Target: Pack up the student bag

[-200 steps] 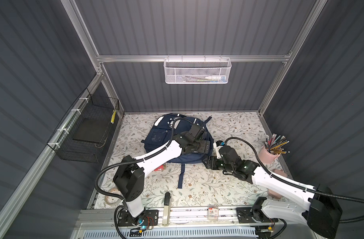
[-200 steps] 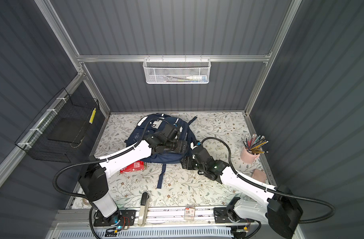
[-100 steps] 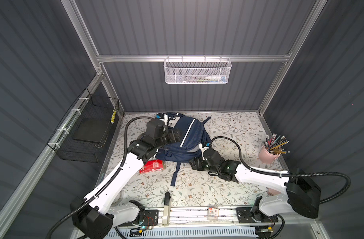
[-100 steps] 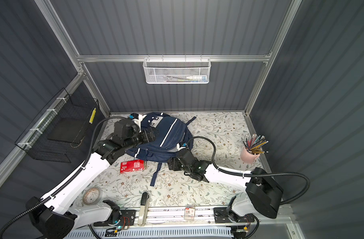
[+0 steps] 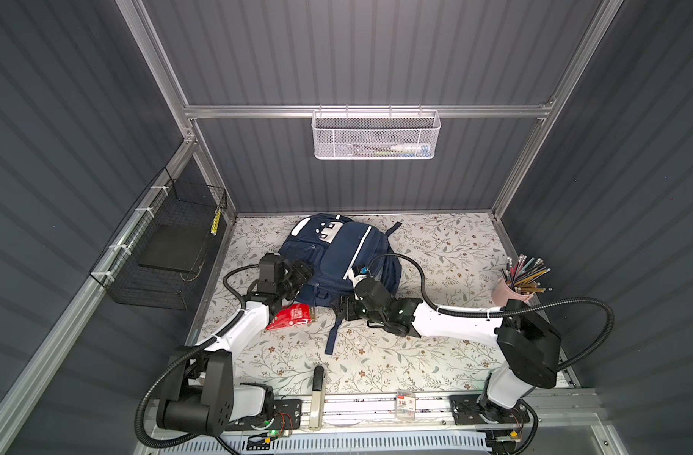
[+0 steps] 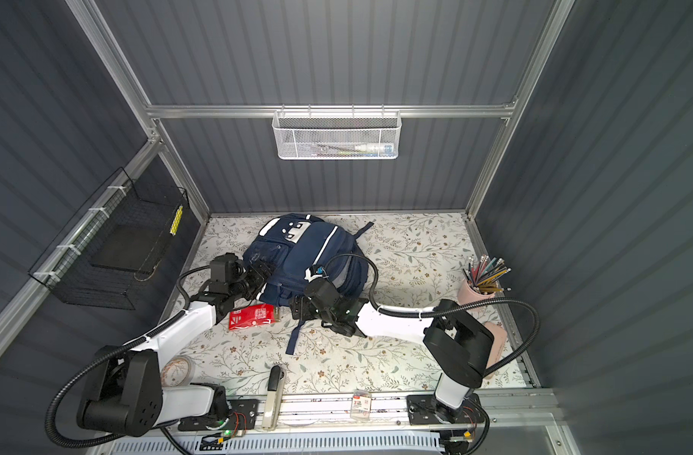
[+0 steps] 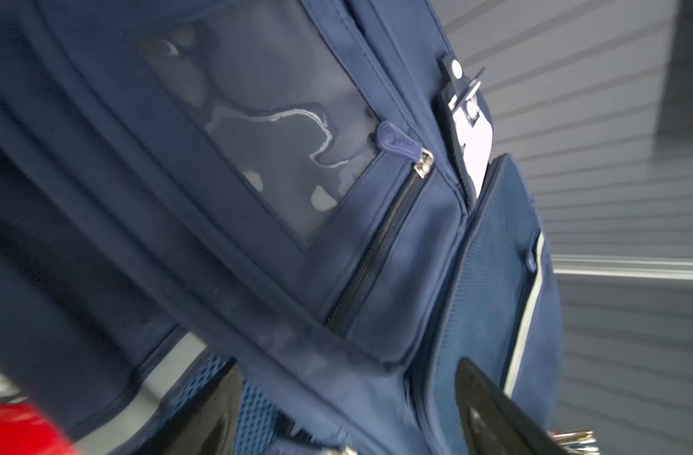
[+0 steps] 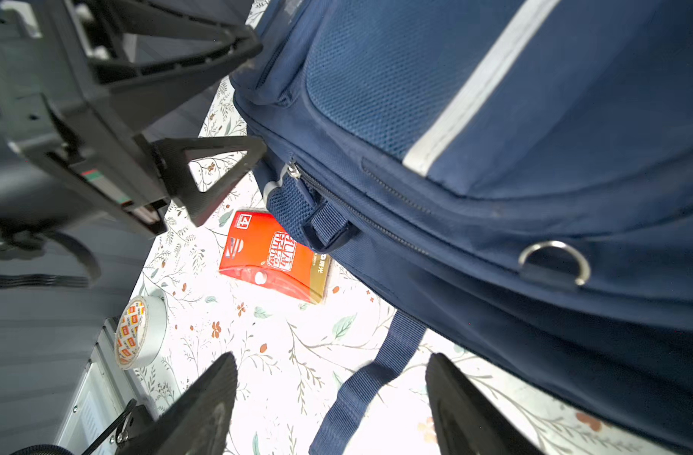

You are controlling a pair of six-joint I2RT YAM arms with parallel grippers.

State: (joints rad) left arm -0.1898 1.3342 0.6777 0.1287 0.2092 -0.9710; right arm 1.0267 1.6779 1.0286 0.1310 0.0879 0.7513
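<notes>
My right gripper will move toward my left gripper next and close on the front zip's pull (image 8: 304, 187). The pull hangs beyond the loose strap (image 8: 376, 378), beside my left gripper.
The student bag (image 5: 339, 252) (image 6: 297, 256) lies flat at the back middle of the floral table, navy with white stripes. My left gripper (image 5: 299, 273) (image 6: 263, 274) is at the bag's near-left side. It is open, fingertips against the fabric and a corner of the bag (image 7: 337, 275) between them. In the left wrist view a shut zip pocket with its pull (image 7: 396, 142) shows. My right gripper (image 5: 343, 309) (image 6: 297, 309) stands open at the bag's front edge. A loose navy strap (image 8: 376, 378) lies on the table between its fingers, ungripped.
A red packet (image 5: 291, 315) (image 8: 274, 256) lies by the bag's near-left corner and a tape roll (image 6: 175, 370) sits front left. A pink pencil cup (image 5: 508, 291) stands right. A white mesh basket (image 5: 376, 138) hangs on the back wall, a black wire basket (image 5: 167, 252) on the left.
My left gripper left the bag's top, swung to its far left, then came down to its near-left side. My right gripper moved left to the bag's front edge.
</notes>
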